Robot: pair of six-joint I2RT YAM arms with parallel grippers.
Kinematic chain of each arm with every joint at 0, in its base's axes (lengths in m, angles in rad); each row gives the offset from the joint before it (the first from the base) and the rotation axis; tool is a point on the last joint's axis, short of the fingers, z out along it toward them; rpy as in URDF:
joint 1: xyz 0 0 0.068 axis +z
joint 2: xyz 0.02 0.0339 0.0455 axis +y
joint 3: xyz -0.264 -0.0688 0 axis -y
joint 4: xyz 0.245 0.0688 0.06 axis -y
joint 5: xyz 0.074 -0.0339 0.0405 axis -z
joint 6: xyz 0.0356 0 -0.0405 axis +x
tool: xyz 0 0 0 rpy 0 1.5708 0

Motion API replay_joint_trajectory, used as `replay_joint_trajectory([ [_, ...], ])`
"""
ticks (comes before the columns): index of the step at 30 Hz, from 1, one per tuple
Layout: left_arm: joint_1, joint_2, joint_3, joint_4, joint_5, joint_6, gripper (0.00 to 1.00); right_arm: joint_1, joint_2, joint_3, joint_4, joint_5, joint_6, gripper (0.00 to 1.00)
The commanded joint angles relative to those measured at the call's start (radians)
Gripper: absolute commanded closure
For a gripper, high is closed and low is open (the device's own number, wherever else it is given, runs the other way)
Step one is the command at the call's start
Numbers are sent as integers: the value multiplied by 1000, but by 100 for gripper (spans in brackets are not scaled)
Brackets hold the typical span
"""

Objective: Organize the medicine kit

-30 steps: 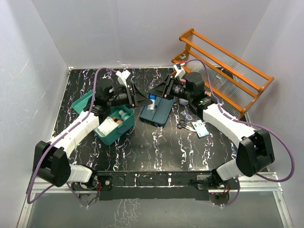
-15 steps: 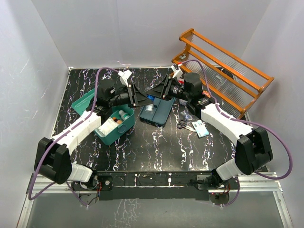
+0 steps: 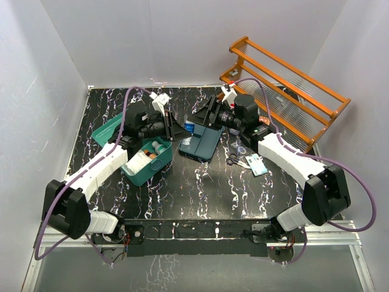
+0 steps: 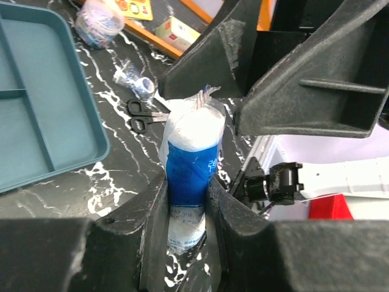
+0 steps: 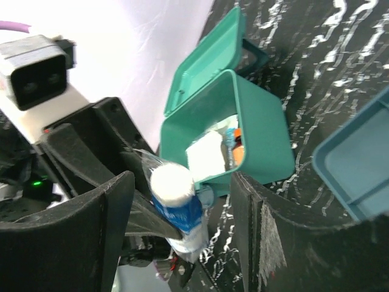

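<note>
My left gripper swings, fingers down, over the open medicine kit (image 3: 148, 160) next and lowers the roll inside, since the kit lies below it, leftward in the top view.
The medicine kit (image 3: 148, 160) is a teal box with its lid (image 3: 104, 130) open, holding white gauze and small bottles; it also shows in the right wrist view (image 5: 258, 131). My left gripper (image 3: 177, 128) is shut on a wrapped white bandage roll with a blue label (image 4: 191, 143), held above the table beside the kit. My right gripper (image 3: 203, 115) faces it tip to tip. Its jaws stand wide apart on either side of the roll's end (image 5: 175, 193), not touching it. The left gripper (image 4: 187, 190) clamps the roll's lower half.
A dark blue divided tray (image 3: 202, 145) lies in the middle, under the grippers. Scissors (image 3: 233, 159), a small packet (image 3: 256, 164) and wrapped bits lie to its right. An orange tiered rack (image 3: 285, 85) stands at the back right. White walls enclose the table.
The left gripper and the roll have shifted slightly left, toward the kit. The right gripper stays close, facing it, with its jaws apart.
</note>
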Motion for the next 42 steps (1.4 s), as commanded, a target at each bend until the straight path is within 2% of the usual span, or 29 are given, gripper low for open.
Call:
replay_joint_trajectory([
  [1,1,-64,120,-264,-136,249,86,-3,-70,63,-99,149,-95,37],
  [8,21,-69,257,-679,-416,635,85,-5,-80,36,-240,237,-163,37],
  [14,25,-79,257,-792,-559,899,86,-4,-68,-4,-312,240,-180,37],
  [19,32,-58,219,-767,-663,1023,87,-5,-50,-12,-396,269,-213,37],
  [27,80,-4,109,-580,-695,1130,89,-4,4,-11,-534,355,-316,38],
  [35,111,97,80,-469,-713,1150,91,-5,31,-69,-573,488,-441,39],
  [38,111,146,85,-475,-723,1149,91,-4,40,-82,-570,543,-484,39],
  [42,110,164,61,-433,-713,1149,92,-4,57,-83,-566,595,-496,39],
])
